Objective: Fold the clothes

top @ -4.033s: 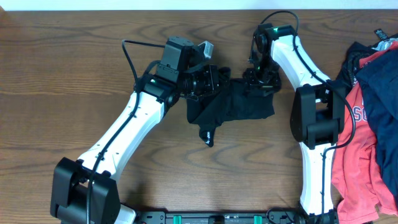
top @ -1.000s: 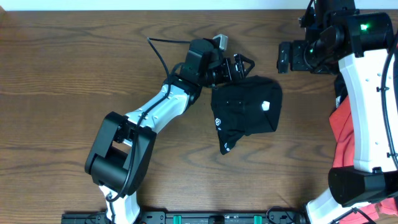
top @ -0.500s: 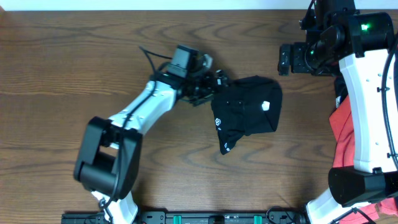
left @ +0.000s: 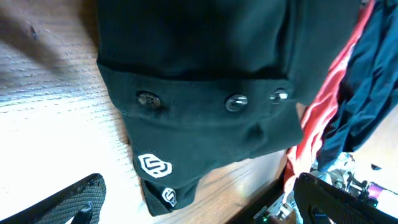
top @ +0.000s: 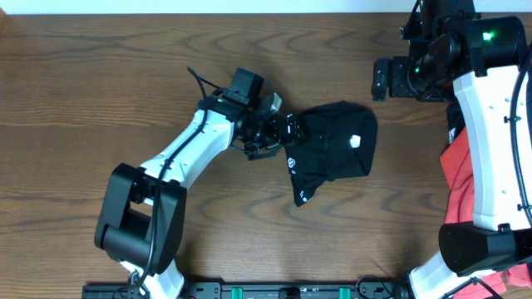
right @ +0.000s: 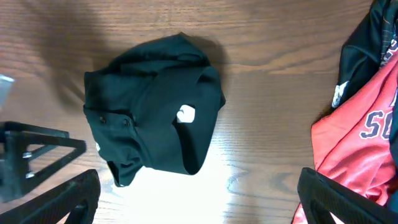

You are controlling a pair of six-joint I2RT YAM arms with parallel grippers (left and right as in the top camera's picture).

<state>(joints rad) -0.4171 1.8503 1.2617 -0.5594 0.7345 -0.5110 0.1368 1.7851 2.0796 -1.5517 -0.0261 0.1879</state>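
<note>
The shirt's buttoned placket (top: 303,148) (left: 236,102) lies below my open left gripper and to its right in the overhead view. The fingers go down that way around its cloth next.
A black short-sleeved shirt (top: 332,151) lies folded into a compact bundle at the table's middle. A white neck label (top: 356,141) faces up, and small white logos (left: 155,165) mark its lower corner. My left gripper (top: 283,137) is low at the bundle's left edge and stands open. In the left wrist view its fingers (left: 74,199) flank the buttoned placket (left: 236,102) with nothing held. My right gripper (top: 384,78) hangs open high above the table at the back right. From there it looks down on the shirt (right: 155,124), with its fingertips (right: 56,199) wide apart.
More clothes are piled at the right table edge: a coral-red garment with white lettering (right: 364,149) and dark ones (right: 367,43). In the overhead view the right arm (top: 490,149) covers most of that pile (top: 449,178). Bare wood surrounds the shirt.
My left gripper has swung from the shirt's top left corner down to its left edge, now open. The shirt has shifted slightly and the right arm has risen high above the table.
</note>
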